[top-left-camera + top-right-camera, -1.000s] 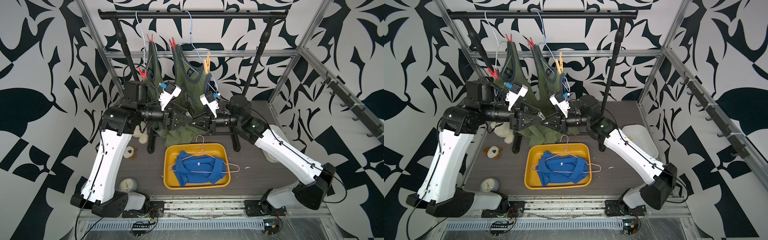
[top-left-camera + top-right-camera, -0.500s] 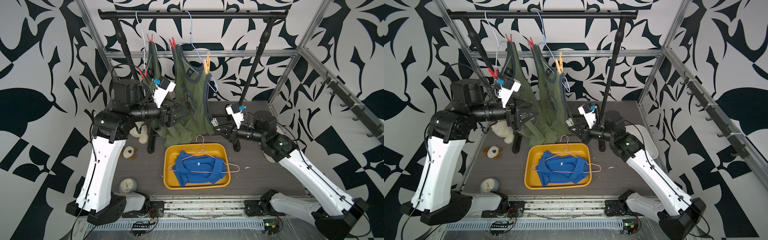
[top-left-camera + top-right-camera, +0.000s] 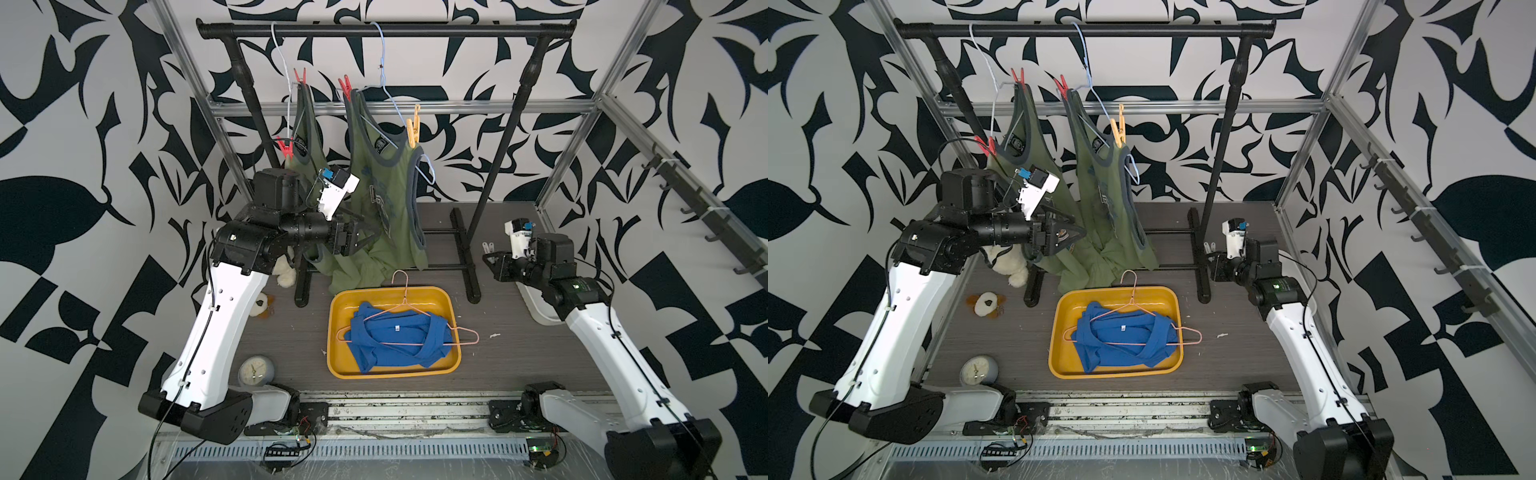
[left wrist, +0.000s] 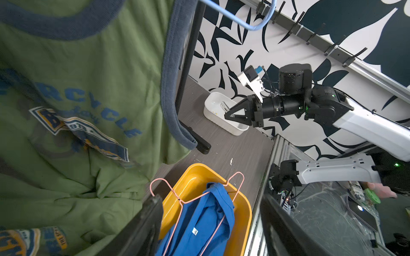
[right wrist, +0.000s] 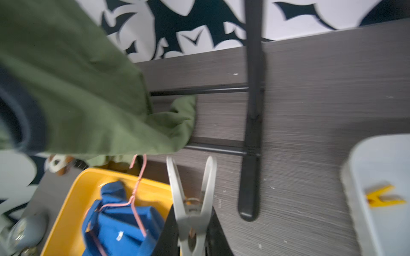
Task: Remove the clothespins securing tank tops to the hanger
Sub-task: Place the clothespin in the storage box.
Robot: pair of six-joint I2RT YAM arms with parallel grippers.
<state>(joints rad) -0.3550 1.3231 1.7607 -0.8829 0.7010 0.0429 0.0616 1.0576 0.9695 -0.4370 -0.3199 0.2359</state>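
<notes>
I should next swing my right gripper away from the rack and down over the white bin to let go of the grey clothespin (image 3: 488,248). A yellow clothespin is already in the bin.
Two olive tank tops (image 3: 386,187) (image 3: 305,137) hang from wire hangers (image 3: 384,75) on the rack. Red clothespins (image 3: 300,77) (image 3: 345,86) (image 3: 284,147) and a yellow clothespin (image 3: 412,126) grip their straps. The blue tank top (image 3: 399,336) lies in the yellow tray (image 3: 332,332) with a pink hanger (image 3: 465,332). My left gripper (image 3: 361,237) (image 4: 210,221) is open and empty beside the right-hand olive top. My right gripper (image 3: 492,255) (image 5: 192,232) is shut on a grey clothespin (image 5: 190,199) (image 3: 488,248), near the white bin (image 5: 377,166), which holds a yellow clothespin (image 5: 383,198).
The rack's black feet (image 3: 469,257) and crossbars (image 3: 440,232) lie on the table behind the tray. A plush toy (image 3: 284,274) and a small clock (image 3: 255,370) sit at the left. The white bin (image 3: 536,307) stands under the right arm.
The right gripper has pulled away from the olive top to the right with the grey clothespin, over by the white bin. The left gripper has stayed about where it was and opened slightly.
</notes>
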